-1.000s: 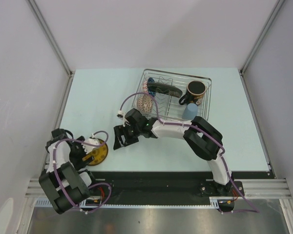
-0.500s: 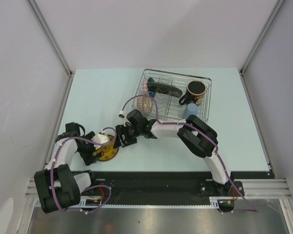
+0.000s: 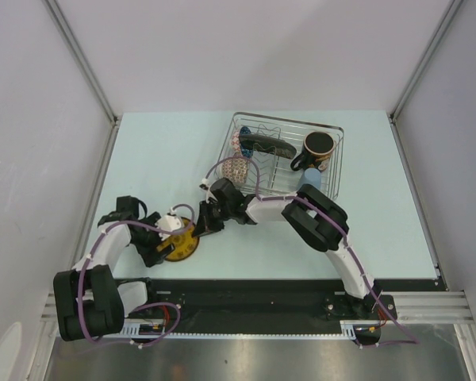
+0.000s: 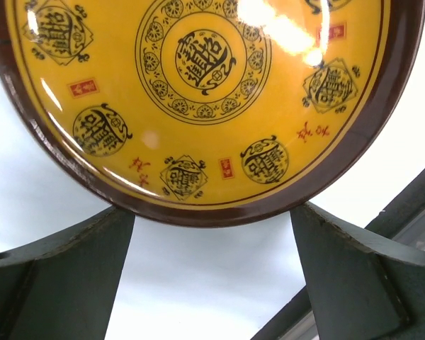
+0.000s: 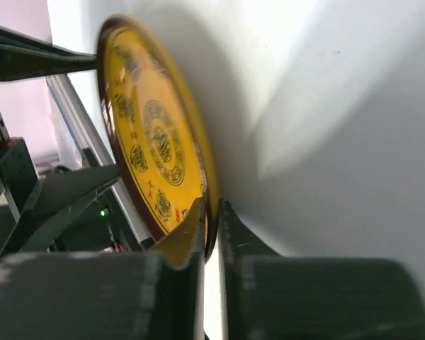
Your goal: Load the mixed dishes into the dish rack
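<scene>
Next, my right gripper lifts outward, then lowers and releases the plate in the rack gap [image 3: 267,164] beside the black square plate. That gap lies outward of my gripper.
The small yellow patterned plate [image 3: 181,244] is near the table's front edge, left of centre. My right gripper [image 3: 200,226] reaches left from the rack side and is shut on the plate's rim [image 5: 211,234], one finger above it and one below. My left gripper [image 3: 163,240] stands open on the plate's other side. In the left wrist view the plate [image 4: 205,92] fills the top, and its brown rim sits at the tips of my left gripper [image 4: 212,276]. The dish rack [image 3: 339,159] stands at the back, right of centre.
The rack holds a black and tan mug, a light-blue cup [image 3: 309,182], a beige-pink bowl [image 3: 238,167] and a black square plate [image 3: 266,145]. The black rail [image 3: 246,295] with the arm bases runs along the table's near edge.
My left arm has pushed the plate to the right. My right gripper has moved down to the plate and shut on its rim. My left gripper has stayed open.
</scene>
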Robot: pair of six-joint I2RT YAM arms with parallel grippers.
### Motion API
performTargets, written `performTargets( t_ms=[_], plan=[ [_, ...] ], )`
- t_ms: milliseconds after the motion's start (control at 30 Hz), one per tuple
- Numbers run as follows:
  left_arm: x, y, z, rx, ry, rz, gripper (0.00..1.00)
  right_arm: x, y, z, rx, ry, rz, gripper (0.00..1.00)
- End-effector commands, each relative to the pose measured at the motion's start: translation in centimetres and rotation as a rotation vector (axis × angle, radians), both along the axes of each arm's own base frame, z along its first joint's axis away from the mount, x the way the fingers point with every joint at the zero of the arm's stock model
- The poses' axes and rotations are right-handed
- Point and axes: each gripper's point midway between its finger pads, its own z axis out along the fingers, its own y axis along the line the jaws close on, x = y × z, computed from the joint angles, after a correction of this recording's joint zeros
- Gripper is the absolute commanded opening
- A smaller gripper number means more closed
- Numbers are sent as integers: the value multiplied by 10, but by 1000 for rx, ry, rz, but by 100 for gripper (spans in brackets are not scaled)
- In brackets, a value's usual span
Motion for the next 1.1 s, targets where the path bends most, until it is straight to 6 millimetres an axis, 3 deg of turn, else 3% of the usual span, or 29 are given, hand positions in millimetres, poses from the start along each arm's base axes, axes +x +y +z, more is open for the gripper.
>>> performTargets(
  t_ms=[0, 200, 233, 267, 300, 333, 367, 400, 433, 467, 500, 533, 633, 833, 933, 1067],
  plan=[
    [10, -16, 0, -67, -33, -17, 95, -10, 3, 1, 8, -36, 46, 0],
    [25, -22, 34, -125, -71, 25, 94, -16, -13, 26, -64, -179, 77, 0],
    [38, -18, 54, -143, -116, 62, 94, -16, -19, 27, -102, -210, 67, 0],
    [43, -23, 67, -202, -134, 71, 94, -14, -22, 50, -91, -261, 60, 0],
    [41, -24, 77, -235, -120, 93, 95, -16, -30, 53, -128, -314, 85, 0],
    [56, -18, 101, -268, -163, 138, 96, -8, -37, 62, -157, -377, 56, 0],
    [61, -16, 112, -298, -167, 158, 96, -8, -41, 84, -149, -437, 53, 0],
    [59, -23, 123, -368, -147, 171, 97, -7, -50, 92, -177, -484, 63, 0],
    [70, -14, 144, -391, -185, 208, 97, 1, -58, 100, -205, -533, 37, 0],
    [74, -13, 149, -422, -175, 229, 98, 4, -64, 109, -218, -566, 29, 0],
    [74, -18, 159, -490, -163, 241, 98, 4, -75, 135, -211, -612, 11, 0],
    [80, -11, 173, -512, -188, 276, 99, 14, -85, 144, -243, -685, -7, 0],
    [85, -13, 187, -607, -171, 312, 100, 28, -117, 194, -280, -854, -74, 0],
    [85, -17, 186, -648, -163, 334, 100, 62, -201, 283, -384, -1137, -267, 0],
    [87, -17, 186, -647, -173, 339, 100, 79, -239, 308, -498, -1251, -344, 0],
    [89, -17, 190, -653, -183, 346, 100, 105, -275, 314, -760, -1388, -378, 0]
  ],
)
